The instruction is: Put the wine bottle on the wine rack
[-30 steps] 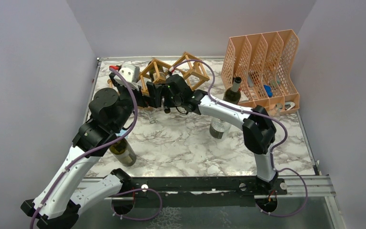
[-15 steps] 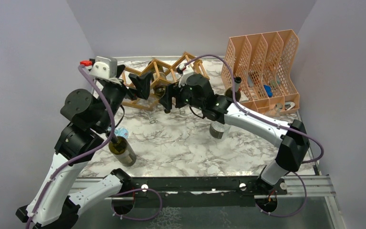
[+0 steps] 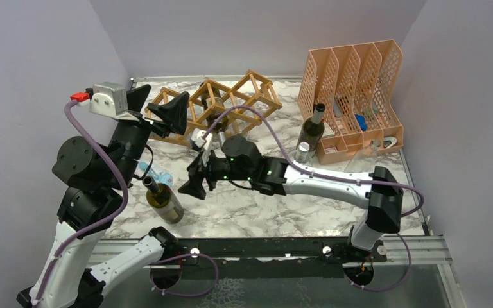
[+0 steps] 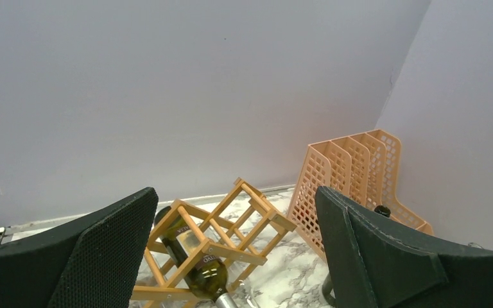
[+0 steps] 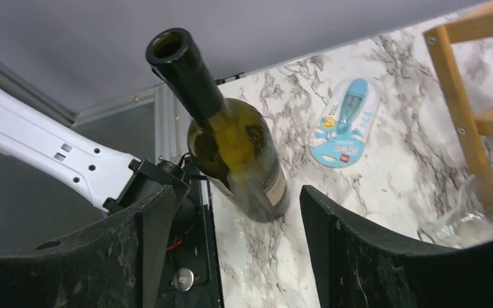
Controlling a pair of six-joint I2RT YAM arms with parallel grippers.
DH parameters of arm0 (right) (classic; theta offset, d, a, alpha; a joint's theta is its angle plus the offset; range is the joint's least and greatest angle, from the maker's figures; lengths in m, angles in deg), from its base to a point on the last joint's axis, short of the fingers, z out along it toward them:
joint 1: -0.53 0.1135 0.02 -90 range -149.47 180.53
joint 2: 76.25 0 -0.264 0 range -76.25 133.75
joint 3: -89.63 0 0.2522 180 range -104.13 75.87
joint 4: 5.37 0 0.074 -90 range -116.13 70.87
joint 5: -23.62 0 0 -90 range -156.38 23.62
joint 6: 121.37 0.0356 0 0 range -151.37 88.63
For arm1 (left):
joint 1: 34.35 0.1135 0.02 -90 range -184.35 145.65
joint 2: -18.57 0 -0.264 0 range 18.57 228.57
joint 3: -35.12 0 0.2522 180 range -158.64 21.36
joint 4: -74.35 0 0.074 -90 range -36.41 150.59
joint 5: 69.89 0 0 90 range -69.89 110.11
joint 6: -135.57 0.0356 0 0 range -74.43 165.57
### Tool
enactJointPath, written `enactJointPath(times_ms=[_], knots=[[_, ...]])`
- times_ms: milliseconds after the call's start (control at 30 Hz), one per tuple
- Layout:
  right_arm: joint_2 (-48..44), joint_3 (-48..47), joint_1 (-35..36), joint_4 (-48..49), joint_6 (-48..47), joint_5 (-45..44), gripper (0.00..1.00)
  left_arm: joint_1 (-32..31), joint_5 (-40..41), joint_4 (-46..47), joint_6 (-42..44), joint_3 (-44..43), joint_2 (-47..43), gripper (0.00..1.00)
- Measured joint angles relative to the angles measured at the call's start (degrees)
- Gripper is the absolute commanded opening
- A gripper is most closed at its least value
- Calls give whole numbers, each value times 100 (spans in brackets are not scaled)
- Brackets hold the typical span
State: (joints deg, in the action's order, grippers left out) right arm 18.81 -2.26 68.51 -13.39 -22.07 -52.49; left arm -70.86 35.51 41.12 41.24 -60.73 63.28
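I will slide the open fingers of my right gripper to the left in the top view, around the near bottle's upright neck (image 3: 151,184) (image 5: 194,82), because it stands on that side.
The wooden wine rack (image 3: 231,102) stands at the back centre and holds a dark green bottle (image 4: 196,263) lying in one cell. A second green wine bottle (image 3: 164,202) stands upright near the left front edge. My right gripper (image 3: 196,174) is open and empty, a short way right of that bottle. In the right wrist view the bottle (image 5: 237,154) stands just beyond the open gripper (image 5: 237,199). My left gripper (image 3: 157,106) is open and empty, raised left of the rack. In the left wrist view the rack (image 4: 257,218) shows beyond the open gripper (image 4: 235,192).
A peach perforated file holder (image 3: 353,90) stands at the back right, with another dark bottle (image 3: 311,128) upright in front of it. A blue packet (image 5: 343,125) lies on the marble beside the near bottle. A clear glass (image 5: 462,221) lies by the rack's foot.
Both grippers have left the rack. The left arm drew back left and upward. The right arm swung forward and left toward the standing bottle. The bottle stays in the rack.
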Motion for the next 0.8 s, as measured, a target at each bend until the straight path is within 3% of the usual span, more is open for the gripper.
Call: enactJointPath(times_ms=[467, 800], knots=[[1471, -1425, 514, 251, -304, -59, 77, 2, 149, 15, -37, 2, -271, 99], [2046, -1910, 557, 592, -472, -52, 63, 0, 229, 15, -37, 39, -304, 99]])
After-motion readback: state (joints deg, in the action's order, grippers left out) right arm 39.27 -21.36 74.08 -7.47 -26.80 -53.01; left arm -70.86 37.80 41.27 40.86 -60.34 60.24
